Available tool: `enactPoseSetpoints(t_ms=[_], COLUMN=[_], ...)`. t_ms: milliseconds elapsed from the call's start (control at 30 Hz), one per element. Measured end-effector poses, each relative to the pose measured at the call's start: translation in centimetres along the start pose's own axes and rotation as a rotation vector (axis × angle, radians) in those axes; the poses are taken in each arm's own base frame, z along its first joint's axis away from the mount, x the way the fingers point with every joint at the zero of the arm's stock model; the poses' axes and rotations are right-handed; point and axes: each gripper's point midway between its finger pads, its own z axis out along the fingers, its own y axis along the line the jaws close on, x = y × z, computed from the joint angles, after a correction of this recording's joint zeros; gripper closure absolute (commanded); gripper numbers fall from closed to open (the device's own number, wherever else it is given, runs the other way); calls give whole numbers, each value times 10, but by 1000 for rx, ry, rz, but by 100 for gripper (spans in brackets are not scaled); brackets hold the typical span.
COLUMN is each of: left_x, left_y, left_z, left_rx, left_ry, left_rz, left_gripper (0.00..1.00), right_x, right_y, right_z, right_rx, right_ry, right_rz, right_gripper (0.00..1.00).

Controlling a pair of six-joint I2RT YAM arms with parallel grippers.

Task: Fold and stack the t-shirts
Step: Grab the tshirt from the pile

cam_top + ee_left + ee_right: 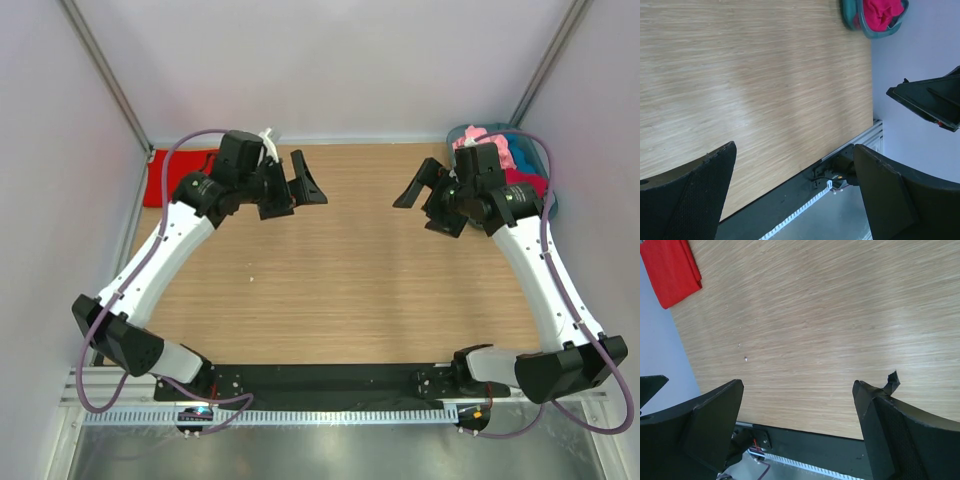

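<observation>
The middle of the tabletop is clear, so the robot's right gripper needs to go to the right in the top view next, and down onto the crimson fold in the tub.
A folded scarlet red t-shirt point(168, 176) lies at the table's far left edge, partly behind the left arm; it also shows in the right wrist view point(671, 270). More t-shirts, pink point(470, 137), blue and crimson point(527, 186), are bunched in a grey-blue tub point(545, 170) at the far right; the left wrist view shows crimson cloth point(882, 12) in that tub point(852, 20). My left gripper point(300, 188) is open and empty above the table's back left. My right gripper point(425, 195) is open and empty above the back right, beside the tub.
The wooden table point(340, 290) stretches between the arms. A black base rail point(330, 380) with a white cable strip runs along the near edge. Pale walls close the sides and back.
</observation>
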Motion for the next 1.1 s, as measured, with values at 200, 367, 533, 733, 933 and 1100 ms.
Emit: enactPoseSetpoints(t_ms=[200,367,533,733,933,1100], left_x=[-2,4,9,21,26,24], left_y=[2,9,17,20,18,11], left_z=[-1,1,2,4,1,-8], left_rx=[-3,-14,-29,-17,0,26], left_ry=[-6,6,31,72,77,48], left_rz=[-2,-12,-28,-65,-89,-98], left_gripper=[0,0,3,7,7,7], right_x=[-5,-50,-118,-155,-180,-186], right_y=[0,4,-7,-107,-226,-265], right_z=[-3,-21,-24,15,57,86], right_rx=[19,122,272,574,771,768], right_ry=[-20,-139,-322,-324,-266,-232], right_rz=[12,-33,-87,46,277,367], right_gripper=[1,1,1,11,15,19])
